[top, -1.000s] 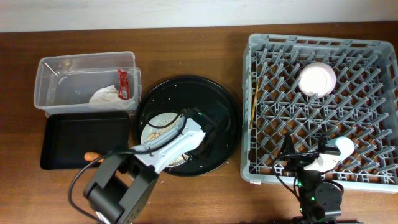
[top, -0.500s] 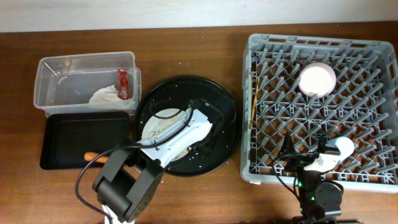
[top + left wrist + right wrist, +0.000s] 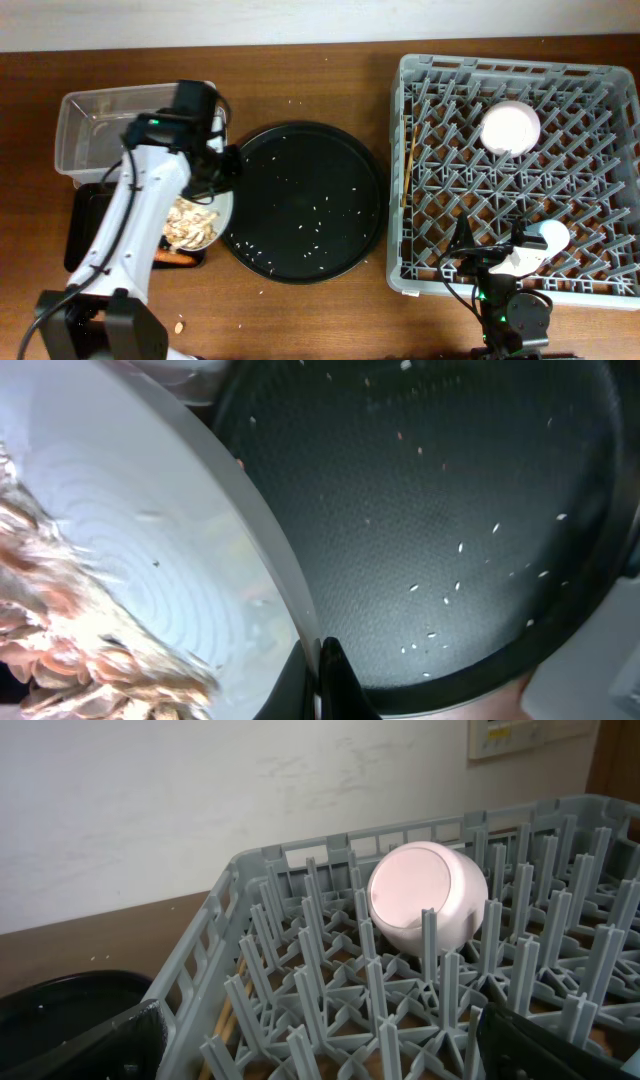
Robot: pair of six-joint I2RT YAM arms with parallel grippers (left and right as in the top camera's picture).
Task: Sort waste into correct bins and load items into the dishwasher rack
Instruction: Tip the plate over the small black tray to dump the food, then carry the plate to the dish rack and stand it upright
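Observation:
The left gripper should next tip the plate empty, swing to the rack's wires by the chopsticks and let go, because the wires are to its right in the overhead view.
My left gripper [image 3: 225, 175] is shut on the rim of the pale round plate [image 3: 222, 207] and holds it over the shallow black rectangular tray [image 3: 85, 235]. Beige food scraps [image 3: 185, 222] lie heaped on the plate. In the left wrist view the fingertips [image 3: 325, 670] pinch the plate's [image 3: 130, 530] edge, with scraps [image 3: 60, 650] at the lower left. The clear tub [image 3: 95, 130] sits behind; my arm hides the napkin and the red wrapper. The pinkish-white bowl [image 3: 511, 127] [image 3: 425, 895] and the chopsticks [image 3: 408, 160] are in the grey rack [image 3: 520, 75]. My right gripper [image 3: 320, 1055] is open over the rack's front.
The large round black tray [image 3: 305, 200] [image 3: 450, 510] holds only scattered rice grains. An orange food piece [image 3: 175, 257] lies on the black rectangular tray's front edge. A small crumb [image 3: 180, 325] lies on the table in front.
My left arm has lifted the plate off the round black tray and swung it left over the black rectangular tray. The right arm has not moved.

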